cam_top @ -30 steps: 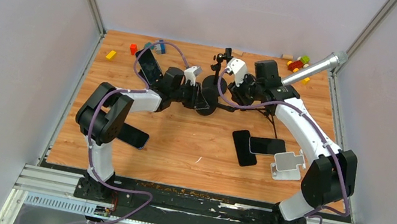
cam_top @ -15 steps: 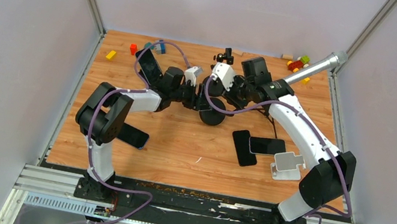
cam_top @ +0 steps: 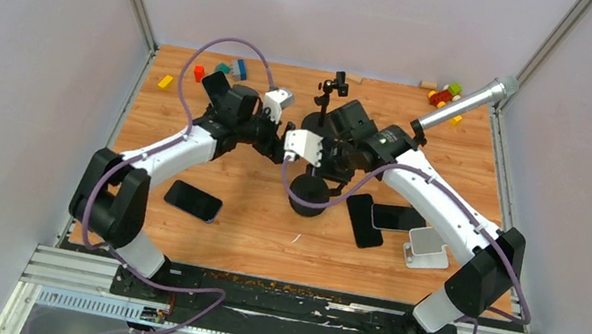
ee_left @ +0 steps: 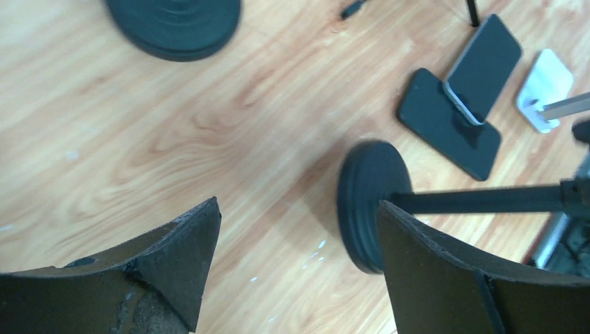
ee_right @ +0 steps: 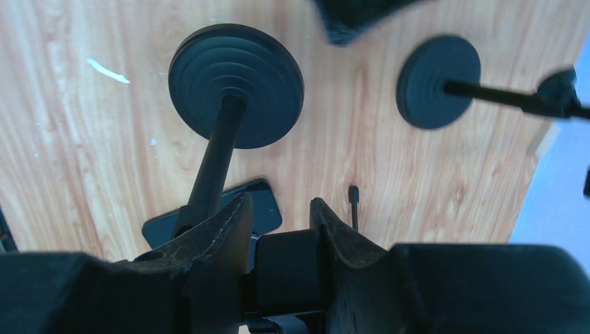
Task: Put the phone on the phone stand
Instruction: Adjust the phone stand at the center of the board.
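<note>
I need to bring my right gripper back and down and level the base of the tilted stand, to release it on the bare tabletop by the white mark [cam_top: 296,232] [ee_right: 113,82], clear of phones.
The black phone stand [cam_top: 309,195] has a round base [ee_right: 236,83] and a thin pole. My right gripper [cam_top: 326,156] is shut on its top clamp block [ee_right: 292,268], and the stand hangs tilted over the middle of the table. In the left wrist view the stand's base [ee_left: 367,203] shows edge-on. My left gripper [cam_top: 277,137] is open and empty just left of the stand, its fingers [ee_left: 174,257] wide apart. One black phone [cam_top: 193,201] lies flat at the left. Two overlapping phones [cam_top: 375,217] lie at the right.
A second black stand [cam_top: 329,91] stands at the back centre. A white holder [cam_top: 427,248] sits by the two phones. A silver tube [cam_top: 467,100] stands on a black tripod at the right, and coloured blocks [cam_top: 445,94] lie back right. More blocks [cam_top: 166,82] lie back left.
My left gripper opened, let go of the stand and drew back to the left. The right arm carried the stand forward, toward the table's middle.
</note>
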`<state>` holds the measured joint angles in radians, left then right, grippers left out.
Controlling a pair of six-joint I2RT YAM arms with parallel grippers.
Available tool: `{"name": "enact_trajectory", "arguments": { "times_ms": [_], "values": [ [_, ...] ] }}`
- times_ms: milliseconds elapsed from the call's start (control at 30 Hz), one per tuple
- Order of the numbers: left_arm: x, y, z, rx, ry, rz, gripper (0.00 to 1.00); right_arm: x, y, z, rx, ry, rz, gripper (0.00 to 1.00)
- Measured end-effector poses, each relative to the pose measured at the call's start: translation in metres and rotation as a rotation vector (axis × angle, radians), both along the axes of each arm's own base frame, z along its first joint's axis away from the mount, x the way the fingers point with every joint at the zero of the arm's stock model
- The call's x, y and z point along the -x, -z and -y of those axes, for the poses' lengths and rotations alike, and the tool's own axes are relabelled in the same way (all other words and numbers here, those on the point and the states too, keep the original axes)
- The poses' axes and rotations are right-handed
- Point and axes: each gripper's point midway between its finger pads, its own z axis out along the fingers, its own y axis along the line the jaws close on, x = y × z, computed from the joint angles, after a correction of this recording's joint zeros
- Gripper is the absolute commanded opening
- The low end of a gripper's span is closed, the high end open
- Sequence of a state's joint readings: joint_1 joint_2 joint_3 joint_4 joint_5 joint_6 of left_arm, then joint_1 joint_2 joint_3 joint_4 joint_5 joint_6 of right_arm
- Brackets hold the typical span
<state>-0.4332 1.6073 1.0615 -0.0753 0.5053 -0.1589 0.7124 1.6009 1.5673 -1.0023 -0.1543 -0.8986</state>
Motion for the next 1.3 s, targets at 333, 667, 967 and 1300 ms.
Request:
{"name": "enact_trajectory", "arguments": {
  "times_ms": [333,667,967,1300],
  "values": [
    [0.003,-0.052,-0.083,-0.216,-0.125,0.210,0.99,0.063,0.012,-0.046,0.146,-0.371,0.078,0.02],
    [0.026,-0.056,-0.111,-0.343,-0.132,0.247,1.00,0.080,0.024,-0.073,0.325,-0.558,0.114,0.15],
    [0.036,-0.050,-0.124,-0.400,-0.128,0.247,1.00,0.066,0.033,-0.082,0.412,-0.559,0.163,0.77],
    [0.038,-0.044,-0.132,-0.420,-0.139,0.238,1.00,0.073,0.017,-0.099,0.279,-0.501,0.140,0.98]
  ]
}}
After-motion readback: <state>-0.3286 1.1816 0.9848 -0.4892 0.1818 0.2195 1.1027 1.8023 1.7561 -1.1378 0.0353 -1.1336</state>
